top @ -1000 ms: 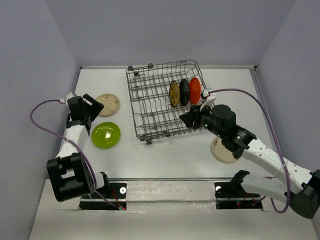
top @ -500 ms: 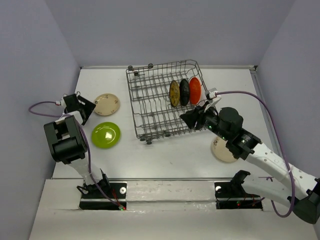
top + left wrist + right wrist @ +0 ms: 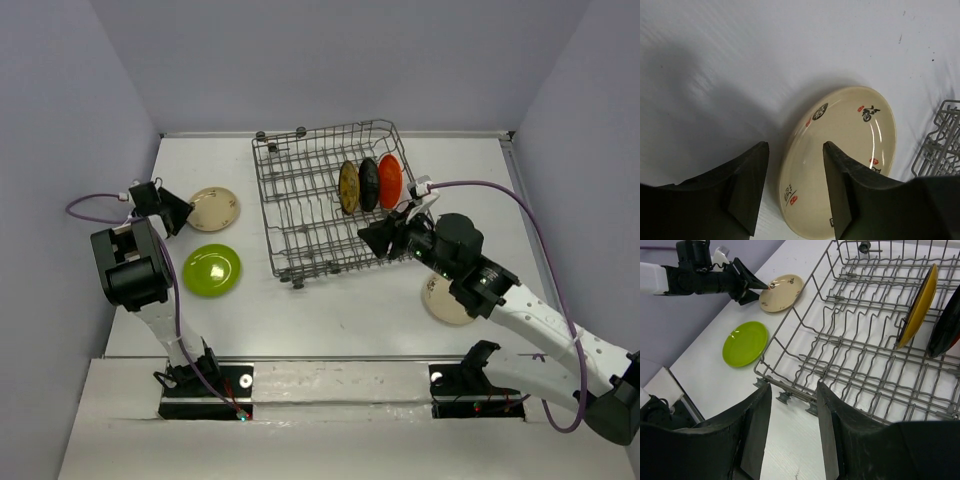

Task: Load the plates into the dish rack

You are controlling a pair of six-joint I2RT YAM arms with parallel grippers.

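My right gripper moves over the rack (image 3: 266, 205) toward my left gripper next, onto the cream plate's rack-side rim, because my left gripper straddles the opposite rim.
The grey wire dish rack (image 3: 266, 205) holds three upright plates: brown-yellow (image 3: 348, 187), black (image 3: 368, 184) and orange (image 3: 390, 180). A cream plate with small marks (image 3: 215, 208) and a lime green plate (image 3: 212, 269) lie flat left of the rack. My left gripper (image 3: 178, 212) is open at the cream plate's left rim. In the left wrist view the gripper (image 3: 795, 150) straddles that plate's (image 3: 850, 145) near edge. My right gripper (image 3: 372, 238) is open and empty at the rack's near right side. Another cream plate (image 3: 437, 302) lies partly hidden under my right arm.
The right wrist view shows my right gripper (image 3: 794, 390) over the rack's near rail (image 3: 805, 390), with the lime plate (image 3: 745, 343), cream plate (image 3: 781, 292) and left gripper (image 3: 757, 287) beyond. Grey walls close in the table on three sides.
My left arm has lowered and its gripper has shifted left, now open at the cream plate's rim. My right gripper has barely moved.
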